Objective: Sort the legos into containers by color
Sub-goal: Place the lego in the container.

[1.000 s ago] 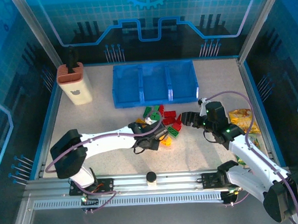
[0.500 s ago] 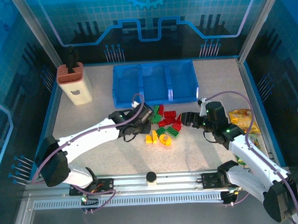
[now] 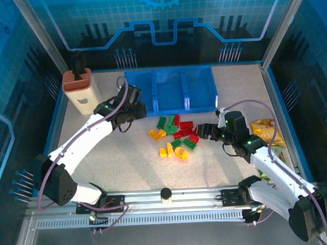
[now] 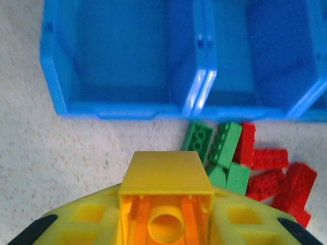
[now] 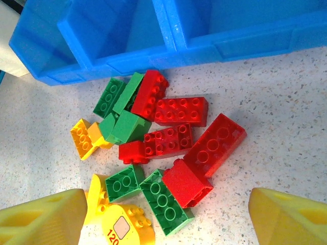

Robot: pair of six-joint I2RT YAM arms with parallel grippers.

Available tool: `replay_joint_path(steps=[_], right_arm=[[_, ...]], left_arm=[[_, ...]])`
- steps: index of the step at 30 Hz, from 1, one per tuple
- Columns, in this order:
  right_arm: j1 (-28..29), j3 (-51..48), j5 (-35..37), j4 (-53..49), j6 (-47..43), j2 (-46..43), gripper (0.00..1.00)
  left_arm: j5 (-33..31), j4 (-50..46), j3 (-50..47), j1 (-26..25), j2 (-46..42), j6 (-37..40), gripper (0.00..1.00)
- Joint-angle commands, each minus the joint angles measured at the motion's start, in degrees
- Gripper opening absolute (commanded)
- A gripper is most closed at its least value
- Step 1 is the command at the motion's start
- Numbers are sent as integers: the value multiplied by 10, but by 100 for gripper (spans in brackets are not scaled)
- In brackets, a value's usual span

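Note:
I need to move my left gripper outward over the bin's front side next and release the yellow brick, because the bare section of the bin by the cream holder (image 3: 143, 87) (image 4: 123, 48) is outward of the gripper.
The legos (image 3: 178, 134) lie in a loose pile of red, green and yellow bricks just in front of the blue bin (image 3: 201, 107). My left gripper (image 3: 135, 109) hovers by the front wall of the bin's left compartment (image 4: 122, 109), shut on a yellow brick (image 4: 166, 176) that sticks out between its fingers. My right gripper (image 3: 203, 132) stands open at the pile's right edge. In the right wrist view its fingers straddle a red brick (image 5: 214, 145), a green brick (image 5: 166, 201) and a rounded yellow piece (image 5: 127, 229). All three compartments look bare.
A cream holder with a rust-red top (image 3: 82, 92) stands at the back left, close to my left arm. Yellow snack bags (image 3: 265, 131) lie at the right, beside my right arm. A black knob (image 3: 166, 193) sits on the front rail.
My left arm has swung from the pile up and to the left, carrying the yellow brick to the bin's left compartment. The right arm has stayed put, still open.

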Motion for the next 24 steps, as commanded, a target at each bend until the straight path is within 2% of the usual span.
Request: replay_joint_path(steps=[1, 11, 24], right_arm=[[8, 0, -16, -14, -8, -2, 84], [10, -22, -22, -41, -9, -24, 85], [23, -28, -26, -49, -2, -28, 85]], left_arm=[[16, 0, 45, 26, 36, 31, 27], [61, 18, 132, 101, 165, 39, 26], [70, 12, 216, 107, 286, 44, 30]])
